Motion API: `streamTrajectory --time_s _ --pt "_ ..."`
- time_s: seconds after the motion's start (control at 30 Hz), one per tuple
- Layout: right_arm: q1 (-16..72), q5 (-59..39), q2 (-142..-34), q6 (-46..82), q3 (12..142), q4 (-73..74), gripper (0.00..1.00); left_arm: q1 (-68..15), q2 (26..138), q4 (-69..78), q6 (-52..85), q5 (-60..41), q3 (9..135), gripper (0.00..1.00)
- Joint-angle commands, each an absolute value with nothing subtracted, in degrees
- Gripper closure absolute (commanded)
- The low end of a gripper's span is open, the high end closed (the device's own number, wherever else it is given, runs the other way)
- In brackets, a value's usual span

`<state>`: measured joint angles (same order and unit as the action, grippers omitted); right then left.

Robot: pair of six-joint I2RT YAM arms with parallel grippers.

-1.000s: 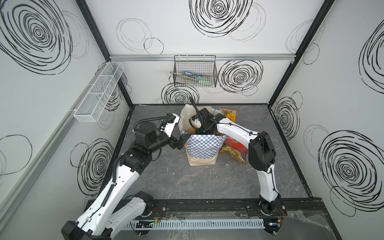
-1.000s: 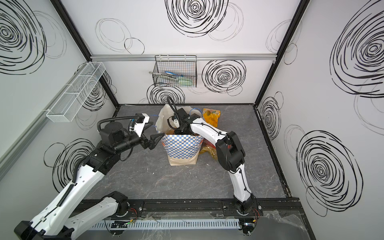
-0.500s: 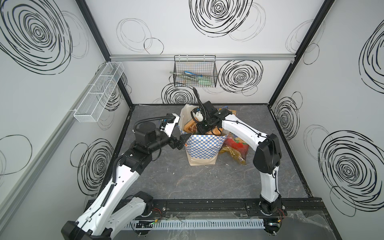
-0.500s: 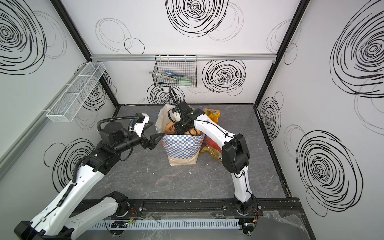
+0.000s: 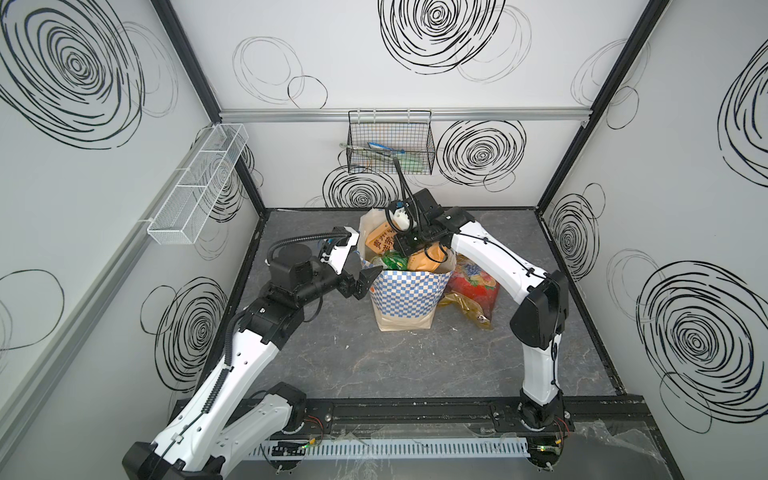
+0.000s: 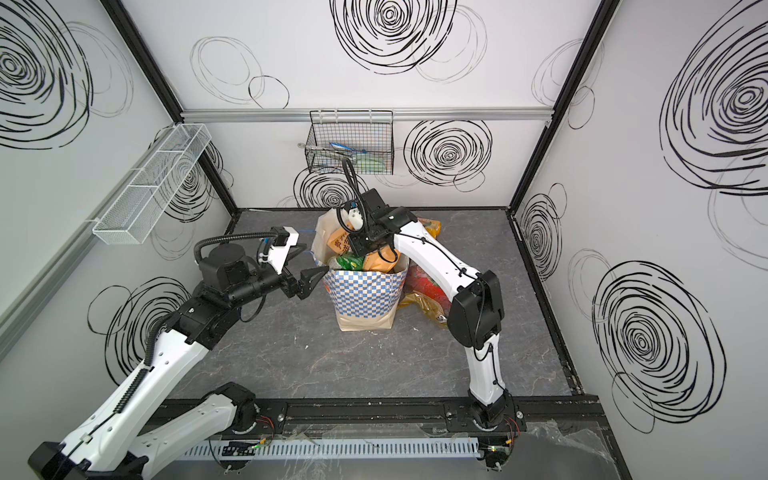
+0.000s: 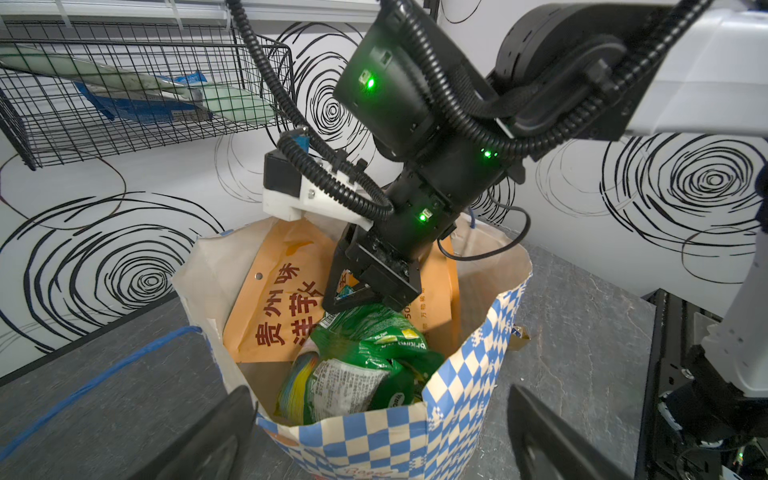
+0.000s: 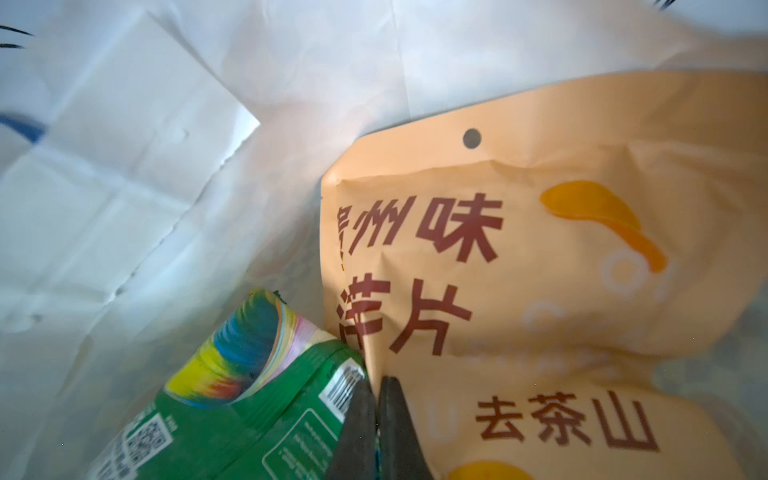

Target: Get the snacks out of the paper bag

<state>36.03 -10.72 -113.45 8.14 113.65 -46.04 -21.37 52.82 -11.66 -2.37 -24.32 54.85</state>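
Note:
The orange pouch is lying against my fingers, so my right gripper will next move up into the paper bag's opening [image 5: 406, 260] and let go of the green packet's top edge there.
The paper bag [image 5: 405, 299] [image 6: 365, 299] [image 7: 374, 440] stands upright mid-table with its mouth open. Inside lean an orange pouch with Chinese characters [image 5: 380, 243] [image 7: 282, 299] [image 8: 519, 249], a second orange pouch [image 5: 428, 262] [image 8: 561, 424] and a green packet [image 5: 390, 261] [image 7: 365, 357] [image 8: 249, 415]. My right gripper [image 5: 405, 249] [image 7: 349, 297] [image 8: 376, 415] reaches down into the mouth, shut on the green packet's top edge. My left gripper [image 5: 365, 278] [image 7: 380, 392] is open beside the bag's left wall, near the rim. A red fruit-printed pouch [image 5: 473, 278] and a gold bag [image 5: 469, 307] lie on the table right of the bag.
A black wire basket [image 5: 390, 145] [image 7: 124, 104] hangs on the back wall, close above my right wrist. A white mesh shelf [image 5: 199, 183] is on the left wall. A yellow-orange bag [image 6: 430, 226] lies behind the paper bag. A blue cord handle [image 7: 104, 374] trails on the table.
My right arm has lifted and its gripper sits higher in the bag's mouth, so the snacks inside show more. The left arm has not moved.

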Motion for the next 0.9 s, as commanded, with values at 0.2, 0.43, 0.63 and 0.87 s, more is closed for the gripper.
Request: streamTrajectory --time_s 0.2,0.43,0.63,0.87 --pt "35.1 -11.8 -106.4 8.9 113.1 -36.4 1.0 -21.2 52.1 -8.7 -2.6 -24.7 55.5 0.03" --pt "34.9 -12.2 -106.2 9.1 112.0 -34.2 1.0 -21.1 52.1 -8.5 -2.5 -24.9 55.5 0.03" --pt "34.8 -11.4 -106.9 8.8 110.5 -33.7 1.0 -20.9 52.1 -8.4 -2.4 -25.1 55.5 0.04" --pt "34.2 -6.6 -106.9 8.0 110.0 -33.5 1.0 -20.8 52.1 -8.4 -2.2 -25.5 55.5 0.04"
